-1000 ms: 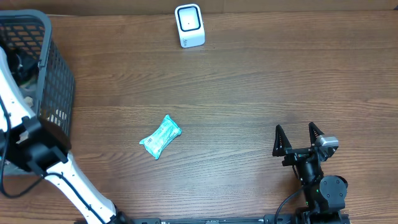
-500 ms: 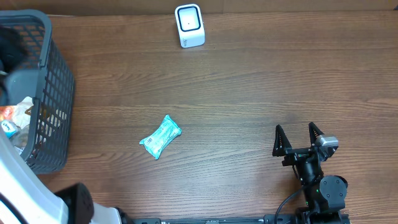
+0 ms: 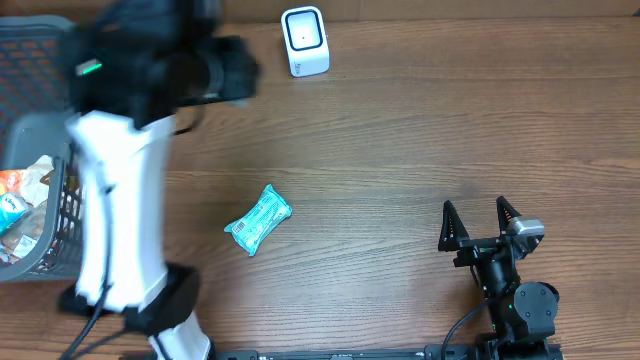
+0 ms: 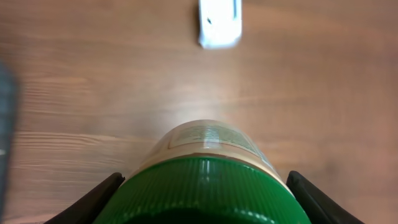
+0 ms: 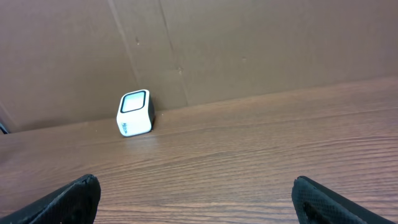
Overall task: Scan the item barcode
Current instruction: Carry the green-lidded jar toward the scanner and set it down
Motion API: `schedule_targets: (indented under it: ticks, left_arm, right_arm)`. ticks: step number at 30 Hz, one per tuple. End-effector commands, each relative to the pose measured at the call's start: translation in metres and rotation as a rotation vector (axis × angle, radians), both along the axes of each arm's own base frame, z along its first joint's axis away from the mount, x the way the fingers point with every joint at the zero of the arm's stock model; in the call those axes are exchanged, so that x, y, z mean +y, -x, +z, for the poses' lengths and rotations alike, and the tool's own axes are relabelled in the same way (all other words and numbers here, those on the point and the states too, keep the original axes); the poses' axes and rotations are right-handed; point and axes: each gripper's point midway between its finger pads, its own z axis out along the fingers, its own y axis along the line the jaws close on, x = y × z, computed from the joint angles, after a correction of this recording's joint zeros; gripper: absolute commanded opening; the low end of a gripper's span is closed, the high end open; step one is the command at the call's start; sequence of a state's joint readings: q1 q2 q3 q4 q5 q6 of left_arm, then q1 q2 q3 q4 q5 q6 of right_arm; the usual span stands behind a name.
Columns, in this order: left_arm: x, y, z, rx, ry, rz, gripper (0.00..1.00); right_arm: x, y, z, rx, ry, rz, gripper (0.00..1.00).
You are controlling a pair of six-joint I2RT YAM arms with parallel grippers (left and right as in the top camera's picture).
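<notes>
I should lower my left gripper to the right in the overhead view and release the jar beside the teal packet, on the bare wood.
In the left wrist view a jar with a green ribbed lid [image 4: 208, 186] and a pale label fills the bottom, and my left gripper [image 4: 205, 202] is shut on it, one black finger on each side. The white barcode scanner [image 4: 219, 23] stands ahead of the jar at the table's back edge. In the overhead view the left arm is blurred, its dark head [image 3: 215, 72] left of the scanner [image 3: 304, 41], and the jar is hidden there. My right gripper [image 3: 480, 222] rests open and empty at the front right. From the right wrist the scanner [image 5: 134, 112] is far off.
A teal packet [image 3: 258, 220] lies on the wooden table near the middle. A grey mesh basket [image 3: 35, 128] with several snack packets stands at the far left edge. A brown cardboard wall [image 5: 249, 43] backs the table behind the scanner.
The left arm has come up out of the basket and swung right, toward the back of the table near the scanner. The right arm and the teal packet have not moved.
</notes>
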State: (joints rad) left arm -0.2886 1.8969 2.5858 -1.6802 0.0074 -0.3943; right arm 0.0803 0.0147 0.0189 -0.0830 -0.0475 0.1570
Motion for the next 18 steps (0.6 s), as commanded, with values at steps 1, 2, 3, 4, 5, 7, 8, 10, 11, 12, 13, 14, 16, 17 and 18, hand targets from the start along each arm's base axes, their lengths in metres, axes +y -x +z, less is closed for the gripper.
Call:
schedule_targets:
  ticks: [1,2,3,4,5,7,8,10,11,12,13,14,16,17,18]
  left_arm:
    - [-0.045,-0.011,-0.044,0.115,-0.022,-0.064,0.37]
    - [-0.055,-0.014,-0.056,0.142,-0.031,-0.079,0.36]
    - [-0.066,-0.017,-0.071,0.176,-0.043,-0.097,0.36]
    - [-0.075,-0.019,-0.083,0.202,-0.055,-0.106,0.36]
    - [-0.085,-0.02,-0.098,0.234,-0.068,-0.119,0.36]
    - [-0.102,-0.022,-0.125,0.288,-0.095,-0.149,0.36]
    - [-0.111,-0.022,-0.14,0.318,-0.112,-0.165,0.36]
    - [-0.127,-0.021,-0.167,0.367,-0.144,-0.194,0.36]
    - [-0.133,-0.02,-0.179,0.388,-0.158,-0.205,0.36]
    - [-0.14,-0.019,-0.192,0.41,-0.173,-0.219,0.36]
    - [-0.146,-0.018,-0.203,0.428,-0.184,-0.229,0.36]
    - [-0.152,-0.017,-0.215,0.445,-0.196,-0.24,0.36]
    - [-0.161,-0.015,-0.235,0.473,-0.221,-0.244,0.36]
    - [-0.164,-0.014,-0.246,0.486,-0.234,-0.245,0.37]
    - [-0.167,-0.014,-0.253,0.495,-0.245,-0.25,0.37]
  right_arm:
    - [0.001,0.0,-0.002,-0.003,-0.003,0.002,1.0]
    - [0.001,0.0,-0.002,-0.003,-0.003,0.002,1.0]
    - [0.001,0.0,-0.002,-0.003,-0.003,0.002,1.0]
    - [0.001,0.0,-0.002,-0.003,-0.003,0.002,1.0]
    - [0.001,0.0,-0.002,-0.003,-0.003,0.002,1.0]
    - [0.001,0.0,-0.002,-0.003,-0.003,0.002,1.0]
    - [0.001,0.0,-0.002,-0.003,-0.003,0.002,1.0]
    - [0.001,0.0,-0.002,-0.003,-0.003,0.002,1.0]
    - [0.001,0.0,-0.002,-0.003,-0.003,0.002,1.0]
    - [0.001,0.0,-0.002,-0.003,-0.003,0.003,1.0]
    - [0.001,0.0,-0.002,-0.003,-0.003,0.002,1.0]
    - [0.001,0.0,-0.002,-0.003,-0.003,0.002,1.0]
    - [0.001,0.0,-0.002,-0.003,-0.003,0.002,1.0]
    - [0.001,0.0,-0.002,-0.003,-0.003,0.002,1.0]
    - [0.001,0.0,-0.002,-0.003,-0.003,0.002,1.0]
